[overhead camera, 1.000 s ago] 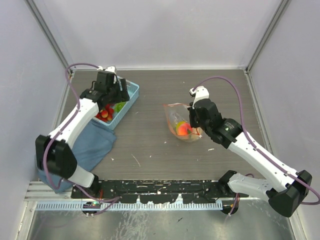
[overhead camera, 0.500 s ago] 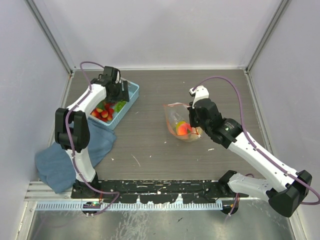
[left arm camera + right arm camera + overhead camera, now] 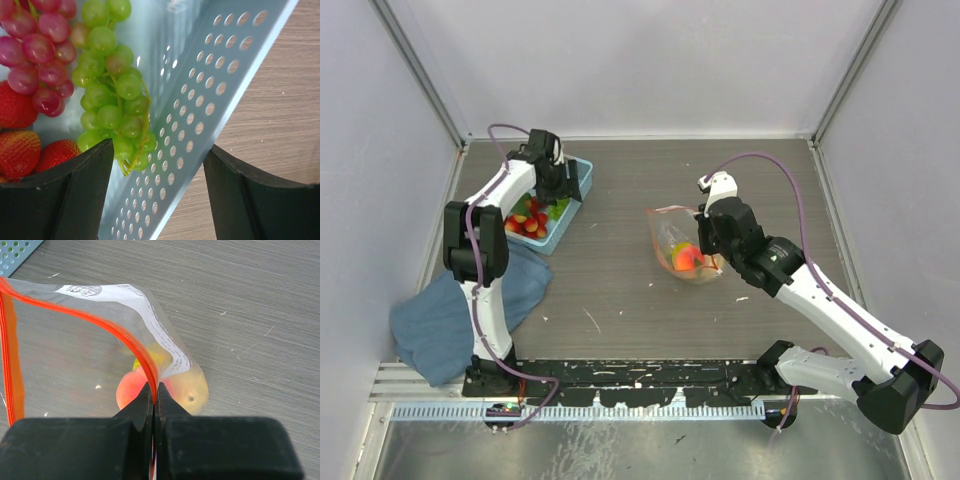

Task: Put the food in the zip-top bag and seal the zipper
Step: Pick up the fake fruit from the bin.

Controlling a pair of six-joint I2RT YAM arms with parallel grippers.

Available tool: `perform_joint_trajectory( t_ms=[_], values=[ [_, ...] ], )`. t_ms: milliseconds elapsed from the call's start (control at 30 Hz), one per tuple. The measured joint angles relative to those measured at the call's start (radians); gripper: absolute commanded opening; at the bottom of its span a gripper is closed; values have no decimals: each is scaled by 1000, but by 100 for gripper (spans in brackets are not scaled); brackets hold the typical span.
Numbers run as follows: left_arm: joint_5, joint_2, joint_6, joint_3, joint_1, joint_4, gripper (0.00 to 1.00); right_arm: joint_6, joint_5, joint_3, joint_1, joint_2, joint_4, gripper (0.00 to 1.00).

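Note:
I should next raise my left gripper off the basket's perforated side, then lower it to the green grapes (image 3: 558,207) (image 3: 112,100) just inside the basket.
The clear zip-top bag (image 3: 682,243) lies mid-table with its mouth open; a peach (image 3: 131,390) and a yellow fruit (image 3: 191,389) show inside it. My right gripper (image 3: 154,392) is shut on the bag's red-orange zipper (image 3: 125,340) and holds that edge up. My left gripper (image 3: 157,160) is open, its jaws astride the perforated wall of the blue basket (image 3: 200,120). Green grapes (image 3: 112,100), purple grapes (image 3: 40,50) and red berries (image 3: 20,145) lie in the basket (image 3: 582,190). The left gripper (image 3: 560,182) hangs over the basket's right side.
A blue cloth (image 3: 470,300) lies at the near left, partly under the basket. The grey enclosure walls (image 3: 650,60) close in the table on three sides. The arm bases stand on a black rail (image 3: 640,375) at the near edge.
My left arm has swung over and lowered its gripper onto the basket's right wall. My right gripper and the bag have not moved.

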Motion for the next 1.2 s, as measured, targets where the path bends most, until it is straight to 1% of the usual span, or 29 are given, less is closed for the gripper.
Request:
perform_joint_trajectory(
  t_ms=[200,333,433,533,633,733,833,1000,1200],
  values=[
    [26,-10,-3,-26,14,-5,74,-10,0,0,0,2,3,1],
    [28,-57,-6,-27,27,-6,74,-16,0,0,0,9,6,1],
    [12,-105,-8,-27,41,-2,72,-17,0,0,0,11,6,1],
    [-7,-119,-8,-26,56,6,70,-18,0,-1,0,11,6,1],
    [-24,-86,-3,-4,64,-11,67,-20,0,-1,0,13,6,1],
    [-28,-15,2,43,66,-24,66,-20,0,-1,0,13,6,1],
    [-29,40,4,51,66,-32,66,-20,0,-2,0,13,6,1],
    [-27,104,5,57,66,-52,67,-20,0,-2,0,13,6,1],
    [-25,145,5,82,64,-58,70,-20,0,-2,0,13,6,1]
  ],
)
